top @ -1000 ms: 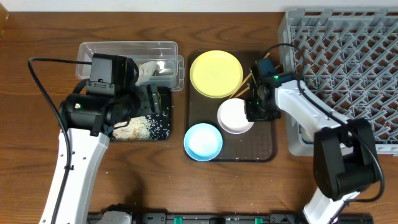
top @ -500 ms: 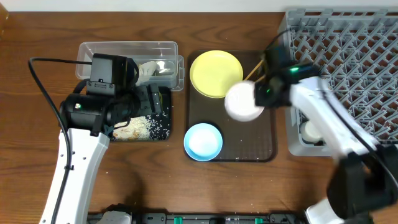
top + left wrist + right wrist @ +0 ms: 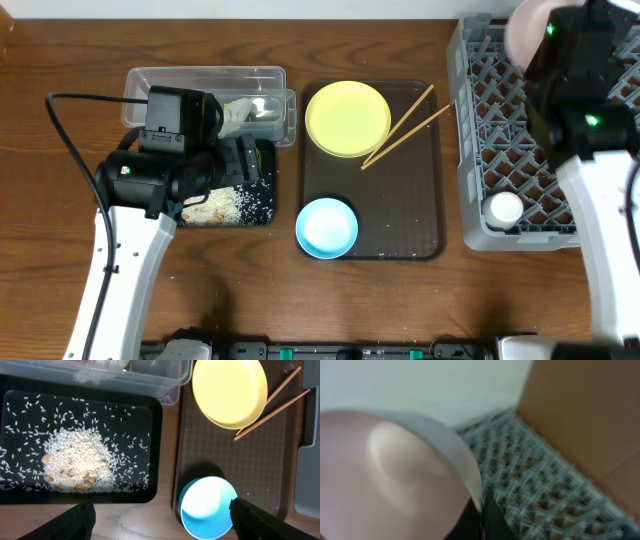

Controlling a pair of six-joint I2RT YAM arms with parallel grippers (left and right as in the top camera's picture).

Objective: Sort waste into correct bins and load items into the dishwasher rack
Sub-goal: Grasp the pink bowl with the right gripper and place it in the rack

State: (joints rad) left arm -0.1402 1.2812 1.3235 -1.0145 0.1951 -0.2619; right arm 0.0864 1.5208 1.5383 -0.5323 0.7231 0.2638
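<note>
I should first swing and turn my right gripper toward the brown tray's side, then lower the pink bowl into the rack's far corner [image 3: 493,53], where the grid is empty.
My right gripper [image 3: 541,42] is shut on the rim of the pink bowl [image 3: 522,30] and holds it high over the far part of the grey dishwasher rack [image 3: 520,130]. In the right wrist view the bowl [image 3: 395,475] fills the left side, pinched at its rim by my gripper [image 3: 481,519] above the rack lattice [image 3: 545,490]. A small white cup [image 3: 503,208] sits in the rack's near corner. The yellow plate [image 3: 347,118], two chopsticks [image 3: 405,125] and the light blue bowl [image 3: 327,227] lie on the brown tray. My left gripper [image 3: 162,522] is open and empty over the black tray [image 3: 155,435] of rice crumbs [image 3: 75,460].
The clear tub [image 3: 205,80] behind the black tray [image 3: 262,215] holds crumpled white paper [image 3: 245,108]. The brown serving tray [image 3: 420,220] lies between the bins and the rack. The left wrist view also shows the blue bowl [image 3: 207,507] and yellow plate [image 3: 230,390].
My right gripper has lifted the pink bowl off the brown tray and carried it up and right over the rack. The left arm has not moved.
</note>
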